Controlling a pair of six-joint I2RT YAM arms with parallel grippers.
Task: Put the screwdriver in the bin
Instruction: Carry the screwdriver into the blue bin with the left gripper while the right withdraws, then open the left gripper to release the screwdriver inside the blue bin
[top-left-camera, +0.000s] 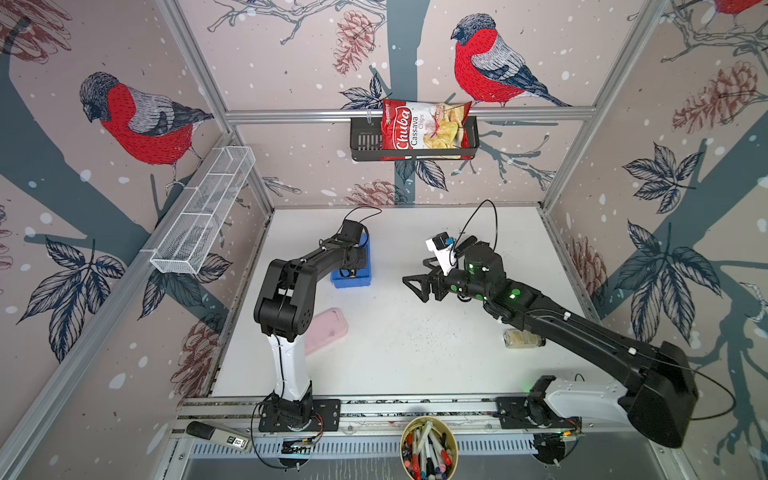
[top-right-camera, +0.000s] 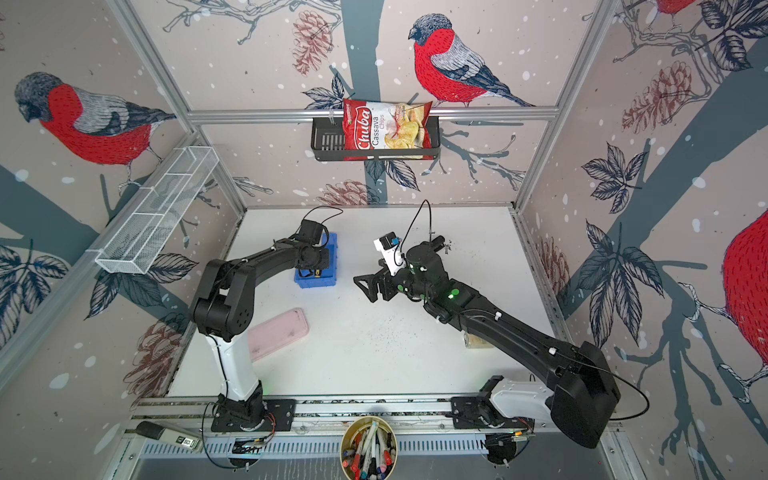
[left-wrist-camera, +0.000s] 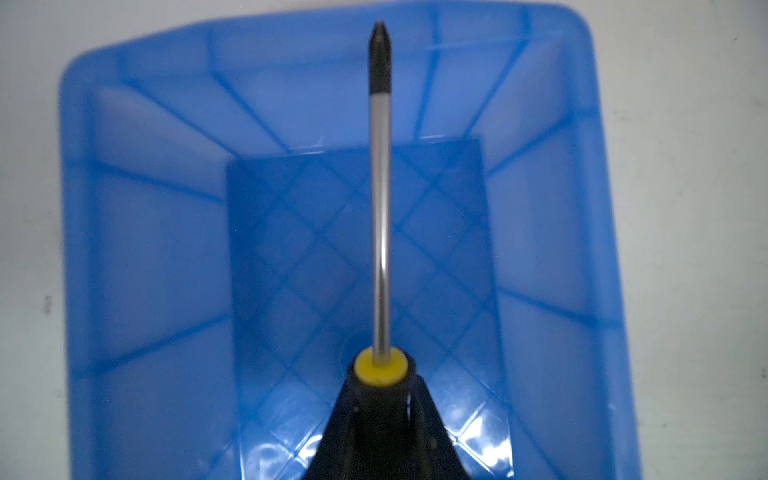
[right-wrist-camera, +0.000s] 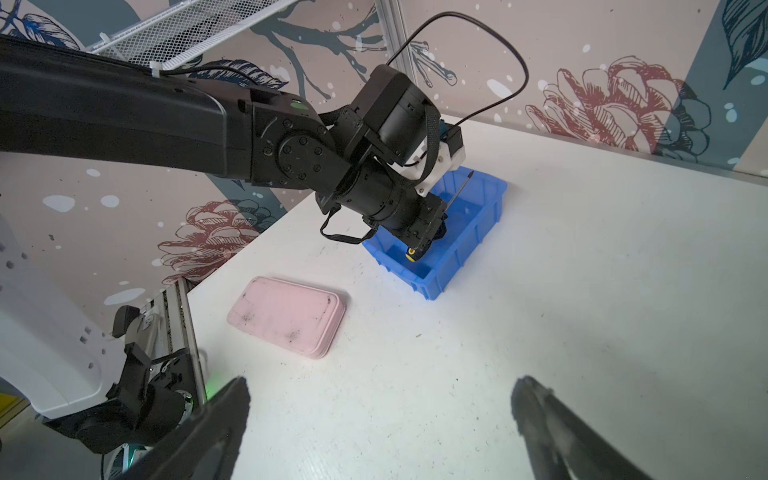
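My left gripper will next lower the screwdriver onto the bottom of the bin and let go, because the bottom of the bin is just below and the screwdriver's stem is already along the bin's length.
The screwdriver has a black-and-yellow handle and a thin metal shaft with a dark tip. My left gripper is shut on its handle. It hangs inside the blue bin, above the floor, with the shaft lying along the bin's length. In the right wrist view the screwdriver slants, tip raised near the bin's far rim. In both top views the left gripper covers most of the bin. My right gripper hovers open and empty to the bin's right, above bare table.
A pink case lies near the left arm's base. A small jar lies under the right arm. On the walls hang a white wire basket and a black basket holding a chips bag. A cup of pens stands at the front.
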